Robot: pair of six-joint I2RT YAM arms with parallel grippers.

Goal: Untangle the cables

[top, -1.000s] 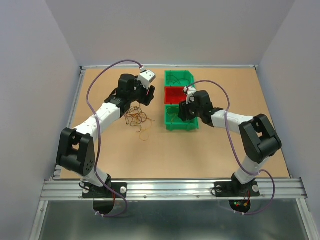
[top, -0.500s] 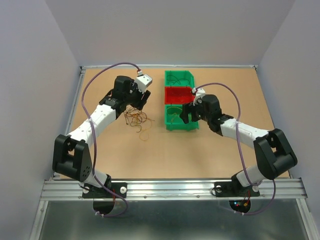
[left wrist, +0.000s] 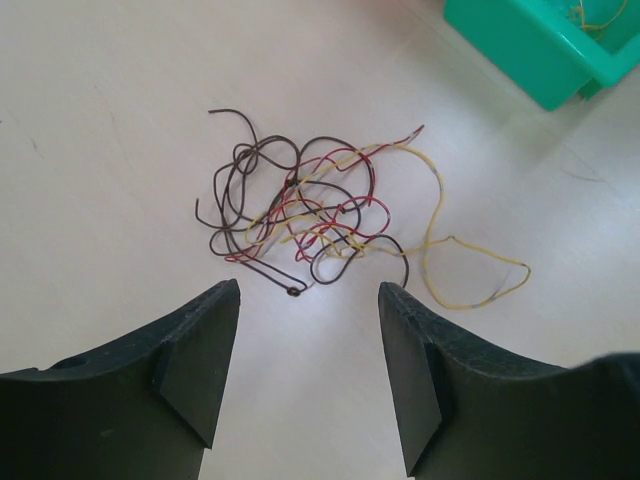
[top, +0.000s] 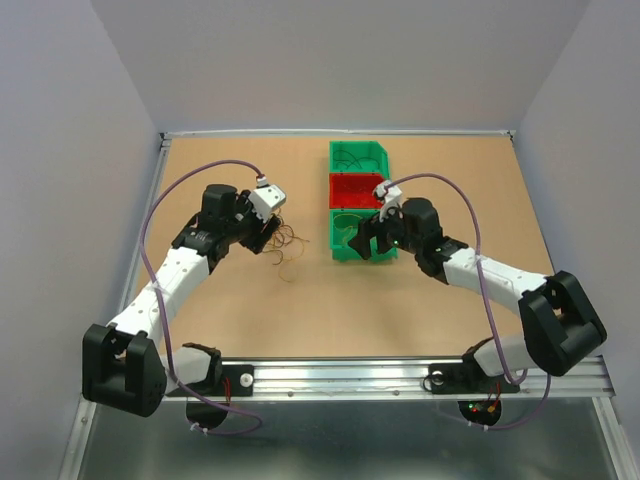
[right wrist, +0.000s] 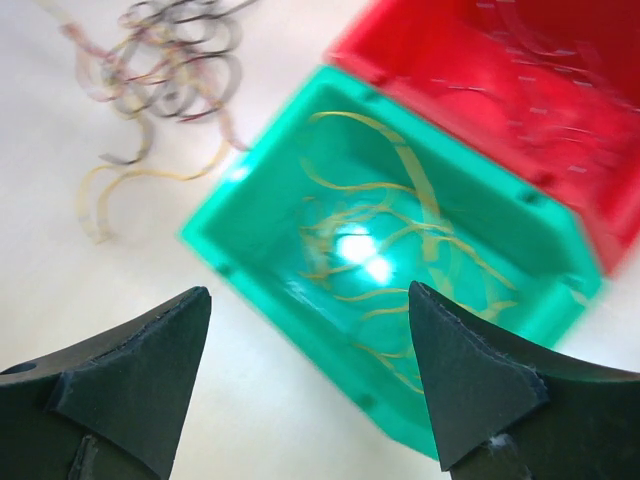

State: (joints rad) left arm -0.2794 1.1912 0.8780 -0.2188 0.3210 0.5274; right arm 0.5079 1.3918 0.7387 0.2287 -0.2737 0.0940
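The right gripper moves off the near green bin next, toward the tangle and down onto the yellow wire's loop (top: 287, 277) (right wrist: 97, 226), which sticks out.
The cables (left wrist: 320, 215) lie as a loose tangle of thin dark brown, red and yellow wires on the table; they also show in the top view (top: 285, 245) and blurred in the right wrist view (right wrist: 165, 60). My left gripper (left wrist: 308, 295) is open and empty, just short of the tangle's near edge. My right gripper (right wrist: 310, 300) is open and empty above the near green bin (right wrist: 270, 210), which holds several yellow wires (right wrist: 390, 240).
Three bins stand in a row right of the tangle: a far green bin (top: 358, 155) with dark wires, a red bin (top: 355, 190) in the middle, and the near green bin (top: 345, 250). Grey walls enclose the table; a metal rail (top: 350, 375) runs along its near edge.
My left gripper has pulled back toward the near left, off the far side of the tangle. My right gripper has moved nearer, rising while staying over the near green bin.
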